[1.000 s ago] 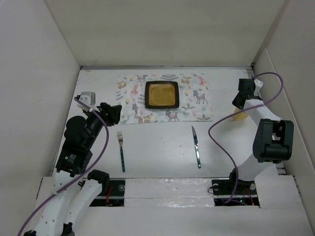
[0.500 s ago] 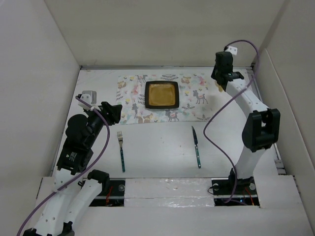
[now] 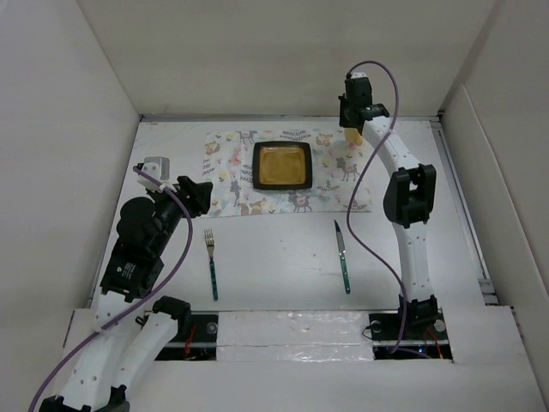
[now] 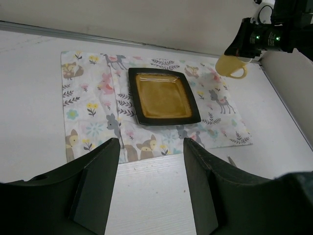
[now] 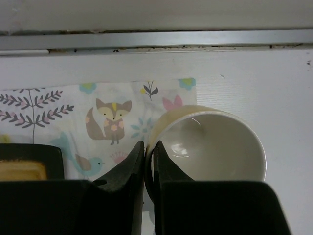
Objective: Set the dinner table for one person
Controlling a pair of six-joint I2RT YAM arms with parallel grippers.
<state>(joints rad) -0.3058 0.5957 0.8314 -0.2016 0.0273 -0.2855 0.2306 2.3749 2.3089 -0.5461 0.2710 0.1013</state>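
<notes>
The mug (image 3: 353, 135) hangs partly past the placemat's edge, so my right gripper will move toward the plate, down over the placemat's far corner, and release the mug's rim.
My right gripper (image 5: 145, 147) is shut on the rim of a pale yellow mug (image 5: 215, 152), one finger inside and one outside. The mug (image 3: 353, 135) hangs over the far right corner of the animal-print placemat (image 3: 232, 172) on the white dinner table (image 3: 274, 249). A dark square plate (image 3: 281, 166) with an amber centre sits on the mat. In the left wrist view the mug (image 4: 232, 66) shows beyond the plate (image 4: 163, 95). My left gripper (image 4: 151, 147) stands open above bare table, just in front of the mat's near edge, with nothing between its fingers.
A fork (image 3: 211, 262) with a teal handle lies on the table left of centre. A knife (image 3: 343, 255) with a teal handle lies right of centre. White walls close in the table on the left, far and right sides.
The right arm has swung from the table's right side leftwards and farther away, carrying the mug over the mat's far right corner. The left arm has stayed put.
</notes>
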